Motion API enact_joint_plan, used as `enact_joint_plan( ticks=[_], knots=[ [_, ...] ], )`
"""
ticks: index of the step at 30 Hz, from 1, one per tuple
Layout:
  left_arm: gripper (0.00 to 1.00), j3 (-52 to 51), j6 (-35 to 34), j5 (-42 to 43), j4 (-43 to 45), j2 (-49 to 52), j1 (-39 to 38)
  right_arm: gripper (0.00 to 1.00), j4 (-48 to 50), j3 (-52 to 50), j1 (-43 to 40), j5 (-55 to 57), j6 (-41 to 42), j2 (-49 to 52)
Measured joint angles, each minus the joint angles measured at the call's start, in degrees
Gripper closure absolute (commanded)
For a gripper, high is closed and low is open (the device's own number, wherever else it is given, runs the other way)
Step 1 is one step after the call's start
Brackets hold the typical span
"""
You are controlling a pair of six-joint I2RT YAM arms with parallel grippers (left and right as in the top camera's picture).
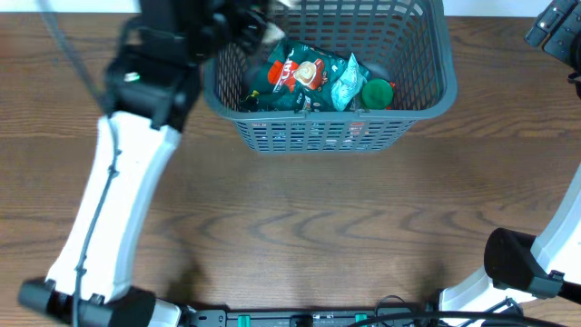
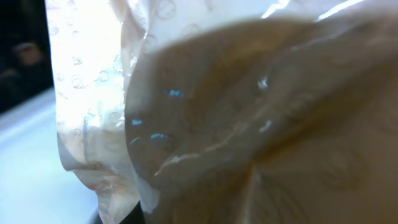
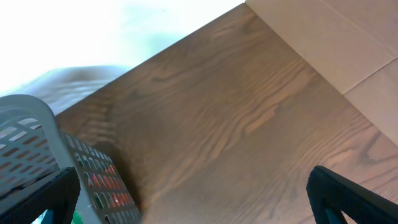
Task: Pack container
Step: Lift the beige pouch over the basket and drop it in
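Observation:
My left gripper needs to move to its right in the overhead view next, over the basket's middle (image 1: 334, 62), and release the beige crinkly packet (image 1: 270, 34) there.
The dark grey lattice basket (image 1: 327, 129) stands at the back middle of the wooden table. Inside lie a dark green and red snack packet (image 1: 292, 74), a teal packet (image 1: 348, 82) and a green round-lidded item (image 1: 378, 94). My left gripper (image 1: 238, 25) is over the basket's back left corner, shut on a crinkly beige packet (image 1: 270, 34). That packet (image 2: 249, 118) fills the left wrist view and hides the fingers. My right gripper (image 1: 556, 27) is at the far right, away from the basket. Its fingers (image 3: 193, 199) are wide apart and empty.
The right wrist view shows the basket's corner (image 3: 37, 124) at the left, bare wood table (image 3: 224, 124) between the fingers and a cardboard sheet (image 3: 323, 37) at the upper right. The arm bases stand at the table's front edge.

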Motion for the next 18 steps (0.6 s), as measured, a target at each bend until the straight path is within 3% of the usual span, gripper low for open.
enact_joint_plan(
  ticks=[6, 7, 9, 10, 11, 18],
  knots=[
    [0.94, 0.0, 0.0, -0.02, -0.02, 6.84, -3.74, 0.01, 0.0, 0.0, 0.0, 0.0, -0.02, 0.0],
    [0.84, 0.0, 0.0, -0.02, -0.09, 7.63, -4.09, 0.01, 0.0, 0.0, 0.0, 0.0, -0.02, 0.0],
    [0.47, -0.02, 0.0, -0.04, -0.13, 8.57, -4.63, 0.01, 0.0, -0.02, 0.0, 0.0, 0.0, 0.0],
    [0.2, -0.02, 0.02, -0.04, -0.11, 8.63, -4.76, 0.01, -0.02, 0.0, 0.0, 0.0, -0.02, 0.0],
    [0.01, -0.02, -0.02, -0.02, -0.07, 8.61, -4.81, 0.01, 0.0, 0.0, 0.0, 0.0, -0.02, 0.0],
    [0.01, 0.0, -0.22, -0.02, 0.15, 8.35, -4.85, 0.01, 0.0, 0.0, 0.0, 0.0, -0.02, 0.0]
  ],
)
